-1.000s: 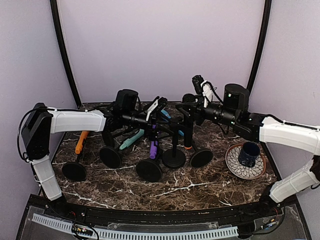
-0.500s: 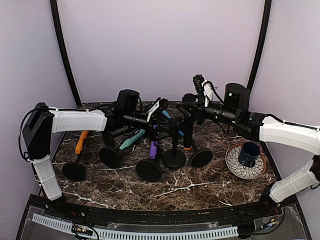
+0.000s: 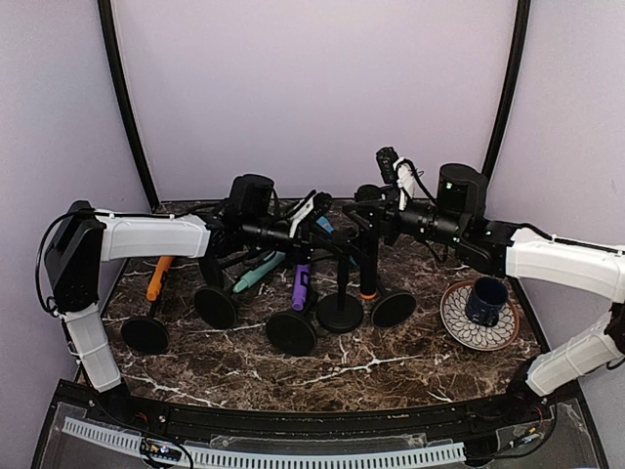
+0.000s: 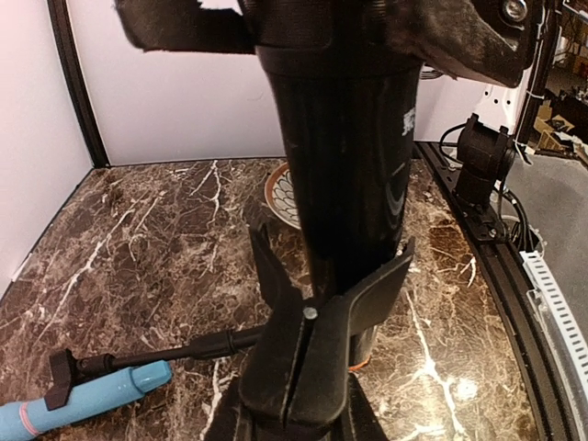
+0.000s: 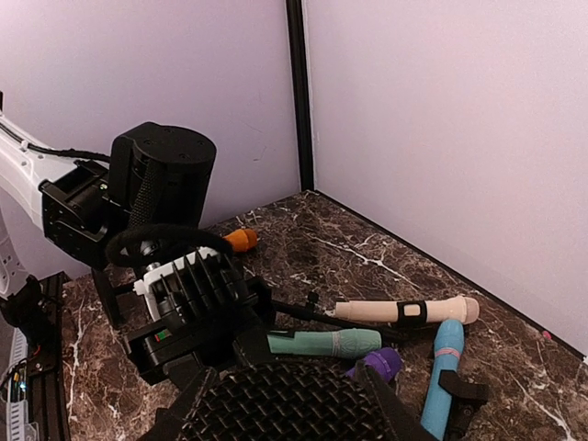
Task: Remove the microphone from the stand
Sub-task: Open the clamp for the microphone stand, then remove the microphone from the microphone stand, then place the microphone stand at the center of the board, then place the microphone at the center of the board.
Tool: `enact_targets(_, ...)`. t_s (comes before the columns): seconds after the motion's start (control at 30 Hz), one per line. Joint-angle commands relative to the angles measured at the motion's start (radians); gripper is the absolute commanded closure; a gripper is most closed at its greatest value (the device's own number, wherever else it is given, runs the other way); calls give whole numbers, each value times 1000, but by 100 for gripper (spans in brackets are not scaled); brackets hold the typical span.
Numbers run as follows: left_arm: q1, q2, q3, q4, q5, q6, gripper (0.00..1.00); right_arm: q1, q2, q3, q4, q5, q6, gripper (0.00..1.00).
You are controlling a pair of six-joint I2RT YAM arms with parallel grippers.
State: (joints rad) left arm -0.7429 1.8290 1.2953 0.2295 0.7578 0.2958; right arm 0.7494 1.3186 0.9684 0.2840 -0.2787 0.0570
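Note:
My right gripper swings right in the top view next, lowers, and releases the microphone on the open tabletop below it, beyond the plate.
A black microphone [image 3: 367, 259] with an orange ring at its tail stands nearly upright at the middle of the table, above two round stand bases [image 3: 340, 311]. Its clip is hidden among the grippers. My right gripper [image 3: 376, 223] comes from the right and is shut on its mesh head [image 5: 276, 418], one finger on each side [image 5: 287, 395]. My left gripper [image 3: 314, 230] comes from the left. Its pads are pressed together [image 4: 317, 294], and the flared tips rest against the black barrel [image 4: 349, 165]. I cannot tell if anything thin is pinched.
Other stands hold a purple [image 3: 301, 288], a teal [image 3: 256, 274], an orange [image 3: 156, 278], a cream and a blue microphone [image 5: 404, 310]. A dark mug [image 3: 485, 301] sits on a patterned plate [image 3: 459, 327] at the right.
My left gripper's jaws have closed from wide open to shut, and that arm has edged slightly right. The right arm and the black microphone have hardly moved.

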Motion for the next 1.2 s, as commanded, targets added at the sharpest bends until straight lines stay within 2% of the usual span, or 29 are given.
enact_targets(0.0,-4,-15,13,6,6,4,94,-5,-23,-4,46,41,5,72)
enact_targets(0.07,-5,-16,10,6,0,3,98,-5,-42,-3,17,79,-7,72)
enact_targets(0.17,-4,-14,11,7,-9,-3,96,-7,-86,1,-36,150,-27,72)
enact_targets(0.2,-4,-15,11,9,-12,-5,86,-8,-104,4,-60,183,-33,72)
enact_targets(0.23,-5,-16,11,12,-20,-11,66,-11,-122,4,-81,214,-38,72)
enact_targets(0.27,-5,-17,9,16,-26,-14,56,-16,-142,5,-102,243,-42,73)
enact_targets(0.3,-5,-19,6,19,-35,-21,39,-23,-162,3,-117,267,-43,73)
enact_targets(0.37,-5,-27,-1,29,-58,-35,26,-41,-201,-6,-139,305,-48,73)
enact_targets(0.57,-3,-130,-69,47,-202,-101,15,-128,-241,-17,-188,378,-31,73)
enact_targets(0.7,9,-236,-124,20,-291,-161,13,-228,-178,-4,-206,357,8,73)
enact_targets(0.9,45,-421,-232,-21,-411,-264,6,-362,62,115,-273,285,86,77)
enact_targets(1.03,137,-474,-198,-192,-466,-377,5,-433,224,237,-352,232,127,77)
enact_targets(1.17,261,-488,-179,-316,-442,-491,3,-478,383,396,-464,222,148,78)
